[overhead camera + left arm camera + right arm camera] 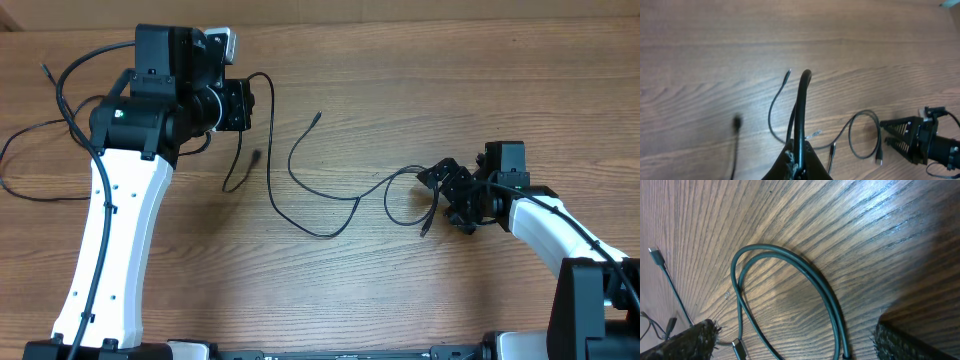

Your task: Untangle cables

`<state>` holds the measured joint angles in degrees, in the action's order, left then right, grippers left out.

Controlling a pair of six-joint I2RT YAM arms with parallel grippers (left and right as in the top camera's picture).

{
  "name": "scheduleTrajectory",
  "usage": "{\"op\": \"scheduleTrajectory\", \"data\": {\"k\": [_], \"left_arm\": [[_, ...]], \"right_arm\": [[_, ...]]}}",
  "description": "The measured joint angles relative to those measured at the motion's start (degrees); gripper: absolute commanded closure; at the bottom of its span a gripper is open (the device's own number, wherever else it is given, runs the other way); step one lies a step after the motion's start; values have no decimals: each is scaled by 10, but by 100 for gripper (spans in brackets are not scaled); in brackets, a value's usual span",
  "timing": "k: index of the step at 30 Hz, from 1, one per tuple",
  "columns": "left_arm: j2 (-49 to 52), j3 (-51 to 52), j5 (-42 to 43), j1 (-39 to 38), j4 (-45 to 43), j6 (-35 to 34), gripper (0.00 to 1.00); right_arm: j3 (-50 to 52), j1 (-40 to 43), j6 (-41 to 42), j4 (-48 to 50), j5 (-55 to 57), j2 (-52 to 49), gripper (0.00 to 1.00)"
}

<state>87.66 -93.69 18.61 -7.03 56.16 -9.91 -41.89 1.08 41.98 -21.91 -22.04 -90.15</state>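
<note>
The left gripper moves down and left in the overhead view to the looped cord next and lets go of the cable there, clear of the second.
My left gripper is at the back left, shut on one thin black cable. In the left wrist view this cable runs straight out from the shut jaws and bends over at its far end. A second cable lies on the table from a plug to a small loop beside my right gripper. My right gripper is open, its fingers either side of that loop, touching nothing. A plug lies between them.
Another thin black cord loops at the table's left edge behind the left arm. The right arm reaches in from the front right. A loose plug end of the held cable hangs in the air below the left gripper. The table is bare wood.
</note>
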Motion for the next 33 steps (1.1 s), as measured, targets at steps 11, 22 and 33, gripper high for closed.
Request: {"op": "scheduleTrajectory", "data": {"k": [11,22,33], "left_arm": [[50,0,-7,0,71,0,96],[100,0,-7,0,104,-1,96],[102,0,-7,0,113,-38,96]], "right_arm": [[0,0,0,0,0,0,0],[0,0,0,0,0,0,0],[0,0,0,0,0,0,0]]}}
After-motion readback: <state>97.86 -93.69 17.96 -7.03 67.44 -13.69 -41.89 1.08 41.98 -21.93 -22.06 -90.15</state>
